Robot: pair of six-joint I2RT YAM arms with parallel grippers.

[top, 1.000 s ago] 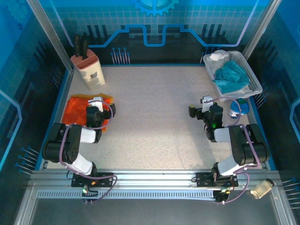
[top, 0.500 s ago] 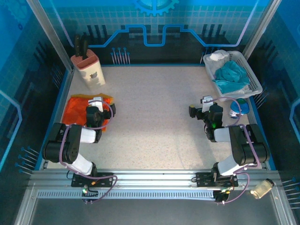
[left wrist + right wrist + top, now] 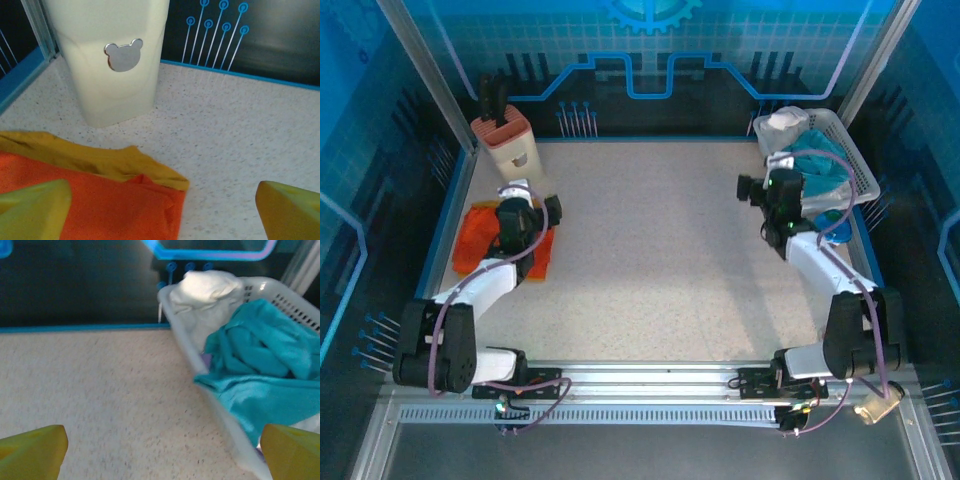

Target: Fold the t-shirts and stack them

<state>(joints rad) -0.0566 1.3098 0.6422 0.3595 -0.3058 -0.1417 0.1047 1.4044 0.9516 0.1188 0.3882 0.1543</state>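
Note:
The teal t-shirt's corner sticks out over the basket's rim, so I will swing my right gripper toward the basket and lower it onto that teal edge (image 3: 206, 381).
The orange t-shirt (image 3: 475, 235) with a yellow edge (image 3: 100, 160) lies flat at the table's left side. My left gripper (image 3: 525, 205) hangs over its far right corner, open, its yellow fingertips (image 3: 35, 205) wide apart with nothing held; the shirt's corner (image 3: 125, 205) lies below the gap. The teal t-shirt (image 3: 820, 165) is crumpled in the white basket (image 3: 865, 180) at the back right and spills over the near rim (image 3: 190, 355). My right gripper (image 3: 767, 184) is open just left of the basket, above bare table, with the teal cloth (image 3: 260, 365) ahead and to the right.
A cream knife block (image 3: 510, 150) stands right behind the orange shirt, close ahead of the left gripper (image 3: 162, 220). White cloth (image 3: 205, 287) lies at the basket's far end. A small blue object (image 3: 832, 226) sits in front of the basket. A blue-edged wall bounds the back.
Both arms have reached away from their bases. The left gripper rose over the orange shirt's far edge; the right gripper went up to the basket's left side.

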